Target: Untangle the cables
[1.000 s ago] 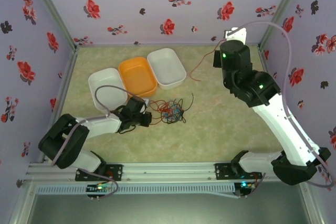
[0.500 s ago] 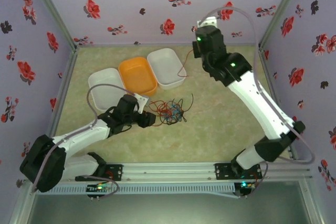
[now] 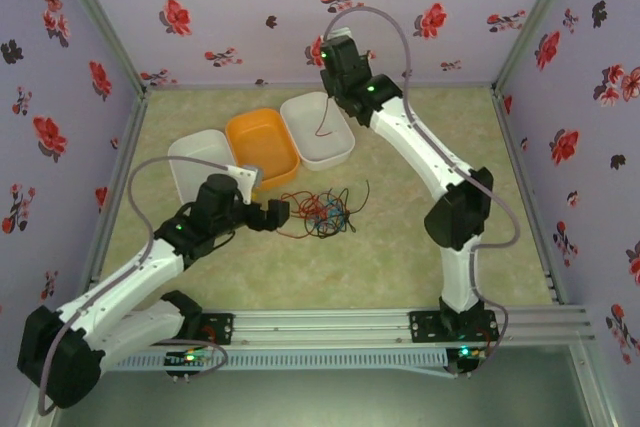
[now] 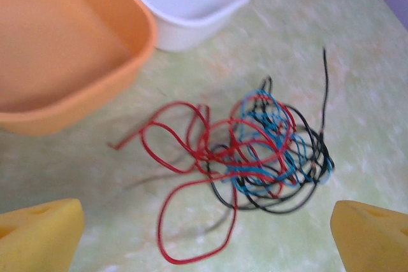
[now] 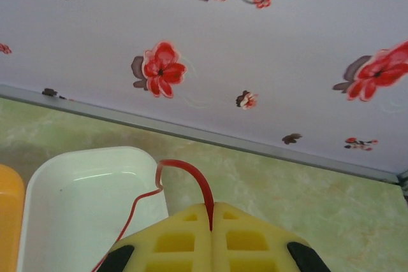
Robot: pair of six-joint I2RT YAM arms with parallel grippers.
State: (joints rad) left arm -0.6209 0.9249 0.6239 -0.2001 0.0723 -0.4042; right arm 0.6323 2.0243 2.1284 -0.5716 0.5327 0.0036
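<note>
The robot's right gripper next needs to move down toward the bottom of the white bin (image 3: 340,142) below and release the single red cable there, since the cable already dangles over that bin.
The cables (image 3: 322,212) lie as a tangle of red, black and blue wires on the green table, right of the orange bin; the tangle (image 4: 268,151) also shows in the left wrist view, with a red loop trailing toward the camera. My left gripper (image 3: 280,214) stands open just left of the tangle, its yellow fingertips (image 4: 38,237) spread wide and nothing between them. My right gripper (image 3: 327,95) is raised at the back wall, shut on a single red cable (image 5: 185,173). That red cable (image 3: 321,122) hangs down over the right white bin (image 3: 340,142).
Three bins sit in a row at the back left: a white bin (image 3: 185,162), an orange bin (image 3: 262,152) and the right white bin (image 5: 89,202). Flowered walls enclose the table on three sides. Open table lies right of the tangle.
My right arm has swung left along the back wall, carrying the red cable from the right back corner to above the right white bin. My left arm has risen and its gripper has opened.
</note>
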